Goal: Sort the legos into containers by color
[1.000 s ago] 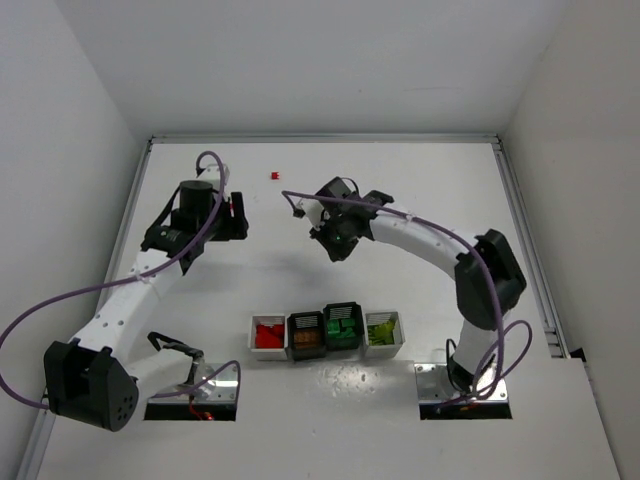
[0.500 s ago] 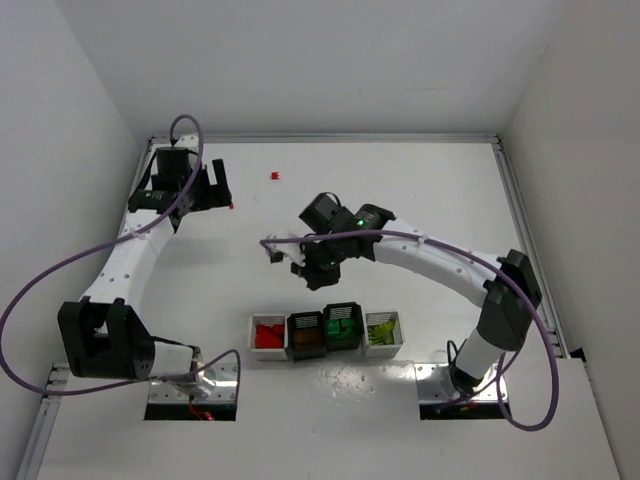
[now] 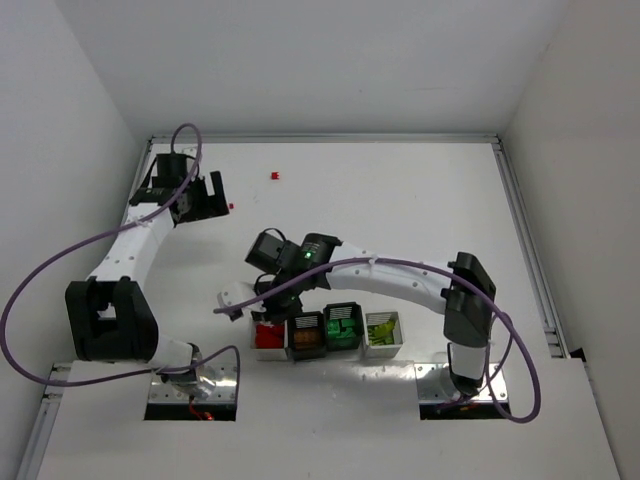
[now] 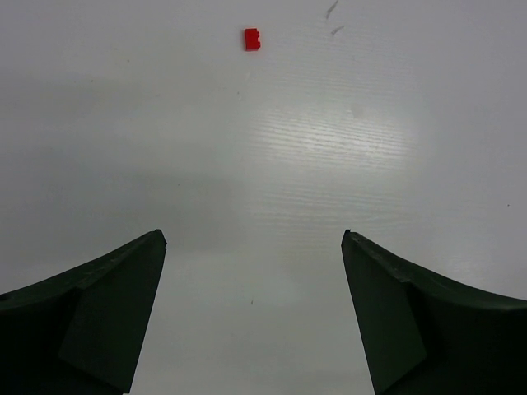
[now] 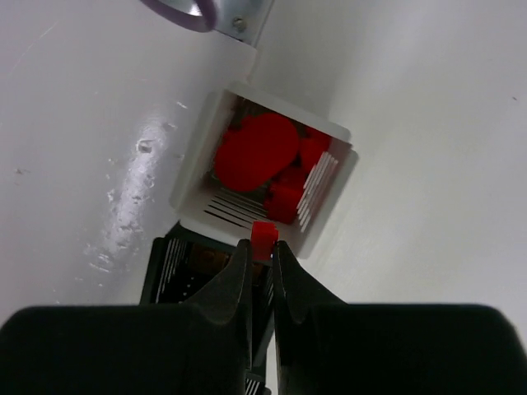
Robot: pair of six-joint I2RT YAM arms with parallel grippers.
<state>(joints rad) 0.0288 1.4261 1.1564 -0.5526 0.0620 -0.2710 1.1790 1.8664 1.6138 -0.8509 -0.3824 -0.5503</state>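
Note:
My left gripper should go down and to its right in the top view next, with its open fingers around the nearer red lego [image 4: 252, 39], because the lego lies loose there.
My right gripper [image 5: 263, 247] is shut on a small red lego [image 5: 263, 237] and holds it above the near rim of the white container [image 5: 192, 177] that holds several red legos [image 5: 257, 153]. In the top view this gripper [image 3: 266, 311] hangs over the leftmost of the joined containers [image 3: 254, 349]. The other containers hold orange-brown [image 3: 306, 338], dark green [image 3: 342, 331] and yellow-green legos [image 3: 380, 331]. My left gripper [image 4: 254, 240] is open and empty over bare table, with a red lego [image 4: 252, 39] well ahead of it. The top view shows two loose red legos [image 3: 231, 206] [image 3: 274, 175] at the back left.
A black slotted bin [image 5: 176, 265] sits directly beside the red one under my right fingers. A purple cable and metal plate [image 5: 221, 15] lie past the bin. The table's back wall and side rails [image 3: 520, 220] bound the area.
My right arm has swept from the back middle toward the near left and now sits over the red bin. My left arm has swung out to the far back left.

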